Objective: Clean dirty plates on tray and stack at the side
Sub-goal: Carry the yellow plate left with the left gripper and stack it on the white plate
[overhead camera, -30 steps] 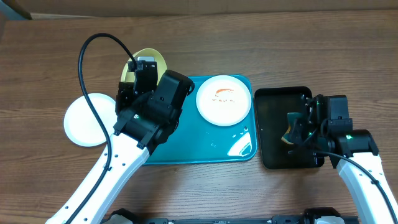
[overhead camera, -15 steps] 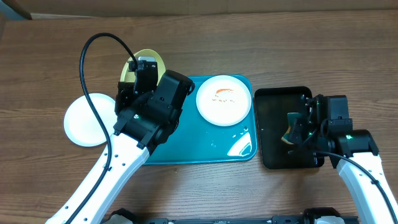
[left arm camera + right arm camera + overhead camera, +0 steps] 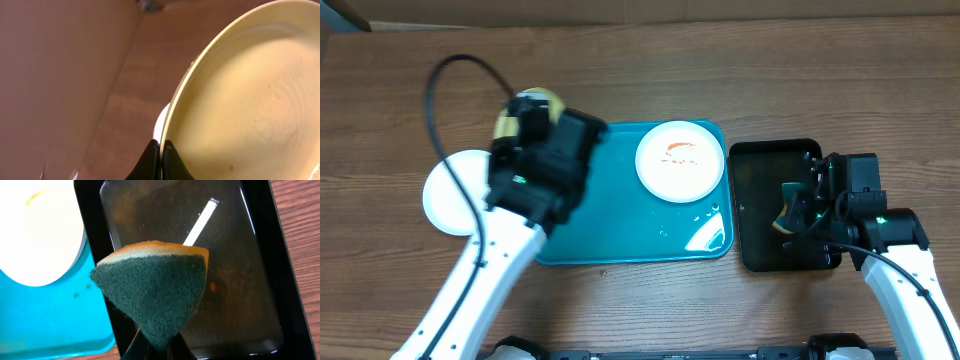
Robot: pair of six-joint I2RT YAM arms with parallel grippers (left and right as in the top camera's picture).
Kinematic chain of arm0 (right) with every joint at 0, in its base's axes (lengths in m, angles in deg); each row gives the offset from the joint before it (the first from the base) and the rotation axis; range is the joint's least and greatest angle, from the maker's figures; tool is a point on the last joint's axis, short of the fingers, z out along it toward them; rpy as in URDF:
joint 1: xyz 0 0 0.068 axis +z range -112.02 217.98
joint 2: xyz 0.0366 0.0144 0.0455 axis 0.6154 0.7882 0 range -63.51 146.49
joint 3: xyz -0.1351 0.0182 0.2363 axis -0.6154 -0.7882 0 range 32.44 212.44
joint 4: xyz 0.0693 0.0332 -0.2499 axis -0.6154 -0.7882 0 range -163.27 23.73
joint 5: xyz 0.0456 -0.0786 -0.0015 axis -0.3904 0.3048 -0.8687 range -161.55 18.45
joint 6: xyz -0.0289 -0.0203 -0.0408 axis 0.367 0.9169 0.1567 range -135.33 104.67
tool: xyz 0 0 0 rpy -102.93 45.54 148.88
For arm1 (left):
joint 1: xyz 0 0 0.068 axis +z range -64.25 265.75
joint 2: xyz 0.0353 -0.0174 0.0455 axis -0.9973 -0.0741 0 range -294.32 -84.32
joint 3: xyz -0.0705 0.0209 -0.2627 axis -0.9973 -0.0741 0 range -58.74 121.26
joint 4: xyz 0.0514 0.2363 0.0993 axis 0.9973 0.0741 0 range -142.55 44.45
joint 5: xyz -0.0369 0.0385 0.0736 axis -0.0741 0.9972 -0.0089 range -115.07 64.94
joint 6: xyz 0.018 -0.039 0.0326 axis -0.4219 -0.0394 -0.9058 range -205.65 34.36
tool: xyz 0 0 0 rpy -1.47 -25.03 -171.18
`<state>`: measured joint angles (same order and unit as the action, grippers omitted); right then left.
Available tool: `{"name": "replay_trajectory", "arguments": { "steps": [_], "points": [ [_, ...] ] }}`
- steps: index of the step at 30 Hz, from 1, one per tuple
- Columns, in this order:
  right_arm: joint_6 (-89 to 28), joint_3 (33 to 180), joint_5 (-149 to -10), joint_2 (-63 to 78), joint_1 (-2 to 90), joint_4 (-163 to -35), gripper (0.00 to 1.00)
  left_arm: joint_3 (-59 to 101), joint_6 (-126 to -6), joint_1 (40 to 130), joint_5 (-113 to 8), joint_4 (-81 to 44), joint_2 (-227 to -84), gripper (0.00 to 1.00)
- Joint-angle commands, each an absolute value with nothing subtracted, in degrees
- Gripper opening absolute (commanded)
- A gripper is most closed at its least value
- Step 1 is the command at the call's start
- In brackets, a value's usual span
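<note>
My left gripper moves away from the teal tray and down next. It turns the tilted plate level over the white plate (image 3: 462,192) (image 3: 160,123), since that clean plate starts the side stack.
My left gripper (image 3: 161,150) is shut on the rim of the pale yellow-green plate (image 3: 250,100), which it holds tilted. From overhead, that plate (image 3: 504,124) peeks out from behind the left gripper (image 3: 525,108), just past the left end of the teal tray (image 3: 640,235). A clean white plate (image 3: 450,190) lies on the table at the left. Another white plate (image 3: 680,160), with an orange smear, sits at the tray's back right. My right gripper (image 3: 156,347) is shut on a green-and-orange sponge (image 3: 155,290) over the black tray (image 3: 235,305).
The small black tray (image 3: 760,200) stands right of the teal tray and holds a film of water. Droplets lie on the teal tray's front right. The left arm's black cable (image 3: 440,110) loops above the table's left side.
My left arm has moved slightly left with the yellow-green plate. The right arm and sponge have not moved.
</note>
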<state>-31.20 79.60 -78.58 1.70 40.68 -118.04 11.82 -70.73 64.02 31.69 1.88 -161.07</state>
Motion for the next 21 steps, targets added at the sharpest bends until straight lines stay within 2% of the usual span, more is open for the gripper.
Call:
{"name": "replay_trajectory", "arguments": {
  "steps": [1, 10, 16, 21],
  "points": [
    [-31.36, 79.31, -78.01, 1.87, 40.48, -117.8, 0.04, 13.11, -69.07, 73.55, 22.27, 3.17, -159.89, 0.04],
    [-31.38, 79.31, -78.01, 1.89, 40.48, -117.99, 0.04, 13.01, -68.67, 103.03, -12.33, 4.22, -162.21, 0.04],
    [-31.38, 79.31, -78.03, 1.89, 40.48, -118.41, 0.04, 13.01, -68.67, 114.79, -19.39, 2.97, -169.93, 0.04],
    [-31.38, 79.31, -78.03, 1.89, 40.48, -118.61, 0.04, 13.01, -68.91, 116.6, -20.16, 1.29, -174.82, 0.04]
  ]
}}
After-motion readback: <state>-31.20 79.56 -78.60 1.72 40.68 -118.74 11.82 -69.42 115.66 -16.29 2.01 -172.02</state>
